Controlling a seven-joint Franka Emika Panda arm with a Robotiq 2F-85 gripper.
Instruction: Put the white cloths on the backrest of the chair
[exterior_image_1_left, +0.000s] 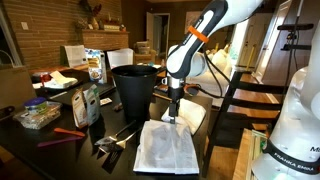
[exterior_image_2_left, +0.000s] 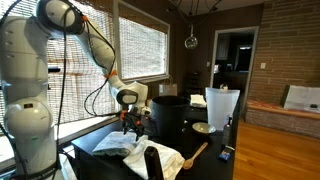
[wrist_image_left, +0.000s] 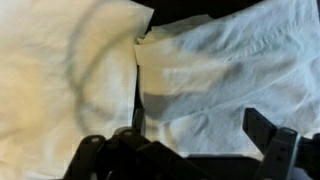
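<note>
My gripper will next go down to the wrinkled whiter cloth (exterior_image_1_left: 171, 127) (wrist_image_left: 200, 125), near its edge beside the creamy cloth.
Two white cloths lie on the dark table. In the wrist view a creamy cloth (wrist_image_left: 60, 80) fills the left and a whiter, wrinkled cloth (wrist_image_left: 230, 75) the right, their edges meeting in the middle. My gripper (wrist_image_left: 197, 128) hangs open just above the whiter cloth, holding nothing. In an exterior view a flat cloth (exterior_image_1_left: 165, 148) lies at the front, and my gripper (exterior_image_1_left: 172, 108) points down behind it over the other cloth (exterior_image_1_left: 192, 118). The dark slatted chair (exterior_image_1_left: 243, 95) stands to the right. From the opposite side, the gripper (exterior_image_2_left: 128, 122) hovers over the cloths (exterior_image_2_left: 125, 146).
A tall black bin (exterior_image_1_left: 135, 88) stands just behind the gripper and shows as a black bin (exterior_image_2_left: 168, 118) from the opposite side. Food packets (exterior_image_1_left: 88, 100), a bag (exterior_image_1_left: 38, 115) and utensils (exterior_image_1_left: 115, 138) crowd the table's left. A wooden spoon (exterior_image_2_left: 195, 155) lies near the cloths.
</note>
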